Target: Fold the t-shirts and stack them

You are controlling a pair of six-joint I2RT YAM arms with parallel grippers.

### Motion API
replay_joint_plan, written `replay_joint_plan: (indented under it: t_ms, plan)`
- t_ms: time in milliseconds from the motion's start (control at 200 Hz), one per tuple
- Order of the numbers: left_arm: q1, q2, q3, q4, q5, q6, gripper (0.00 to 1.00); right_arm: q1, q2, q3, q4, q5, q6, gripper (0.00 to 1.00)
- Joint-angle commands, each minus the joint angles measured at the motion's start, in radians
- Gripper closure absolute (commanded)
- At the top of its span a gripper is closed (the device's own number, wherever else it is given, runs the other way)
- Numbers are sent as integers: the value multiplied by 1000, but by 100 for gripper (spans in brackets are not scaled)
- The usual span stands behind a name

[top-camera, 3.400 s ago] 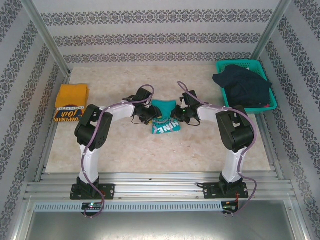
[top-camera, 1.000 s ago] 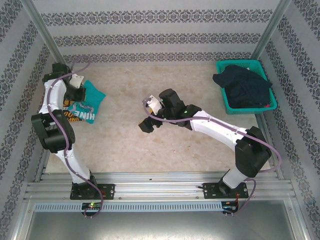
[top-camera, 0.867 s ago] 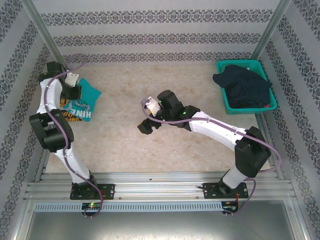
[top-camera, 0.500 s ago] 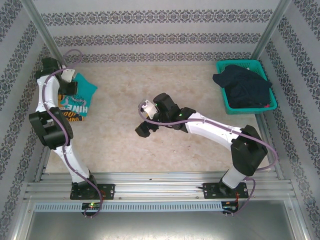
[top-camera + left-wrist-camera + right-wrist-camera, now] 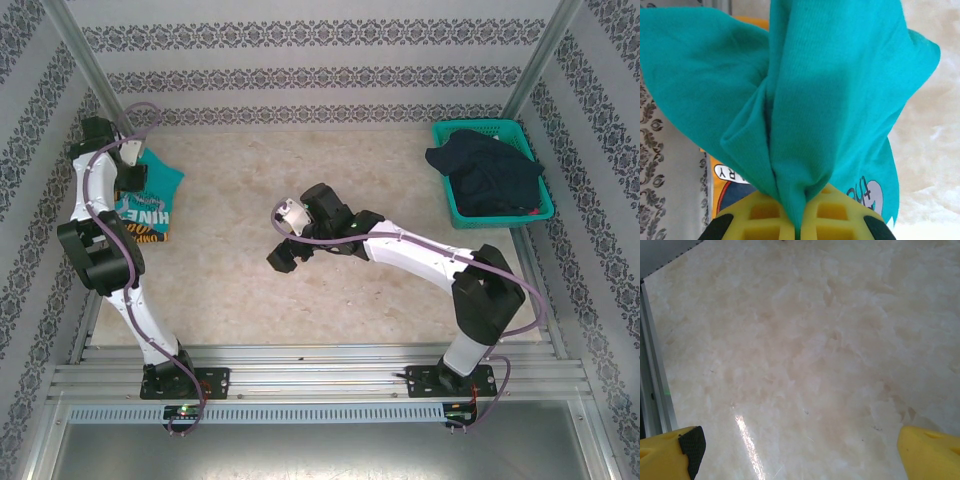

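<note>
The left gripper will next lower the bunched teal cloth onto the mustard-yellow t-shirt (image 5: 148, 230) and let go, because the cloth's gathered folds stand off the pile.
The folded teal-green t-shirt (image 5: 155, 193) with white lettering lies over the mustard-yellow t-shirt (image 5: 148, 230) at the table's far left. My left gripper (image 5: 133, 176) is shut on the teal cloth; in the left wrist view the teal t-shirt (image 5: 805, 100) bunches between the yellow fingers (image 5: 765, 220), and a strip of the mustard-yellow t-shirt (image 5: 732, 182) with its dark band shows underneath. My right gripper (image 5: 282, 256) hovers open over the middle of the table; its yellow fingertips (image 5: 670, 447) stand wide apart above bare marble.
A teal mesh basket (image 5: 537, 180) holding dark navy clothing (image 5: 485, 170) stands at the back right. The patterned left wall (image 5: 40, 190) and a metal rail are close beside the left arm. Marble tabletop (image 5: 330, 300) lies between the arms.
The left gripper carried the teal t-shirt from the table's middle to the far left, onto the mustard-yellow one. The right gripper let go and has drifted left and nearer.
</note>
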Motion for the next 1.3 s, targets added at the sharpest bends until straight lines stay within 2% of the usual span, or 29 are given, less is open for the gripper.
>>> replay_joint_plan:
  t_ms: [0,310,355,420,495,595,634,659,724,769,879,944,1104,1294]
  plan:
    - [19,14,2,61,-53,-5,100,10,18,32,0,-22,23,2]
    - [25,74,-33,100,-77,-6,100,10,25,55,-35,-21,4,2]
    - [24,81,-40,107,-80,-14,96,10,26,55,-34,-21,5,2]
    - [24,87,-47,116,-103,-41,83,10,26,54,-28,-20,10,2]
    - [25,79,-72,159,-165,-94,73,11,26,51,-23,-19,20,2]
    - [29,70,-82,176,-206,-121,70,11,26,49,-18,-17,26,2]
    - [30,72,-75,172,-230,-143,65,11,25,47,-18,-15,27,2]
    - [32,77,-66,165,-242,-153,60,10,24,45,-17,-14,27,2]
    - [32,73,-57,155,-265,-172,41,11,20,40,-14,-13,28,2]
    - [32,60,-63,160,-278,-195,23,10,19,38,-15,-12,27,2]
    - [28,14,-78,161,-282,-256,12,10,15,30,-9,-11,29,2]
    - [16,-16,-86,156,-273,-282,1,9,14,25,-2,-11,33,2]
    - [-51,-89,-167,188,-238,-324,0,9,18,18,20,-13,45,2]
    - [-169,-261,-406,369,-143,-411,0,-16,-36,-57,137,87,119,2]
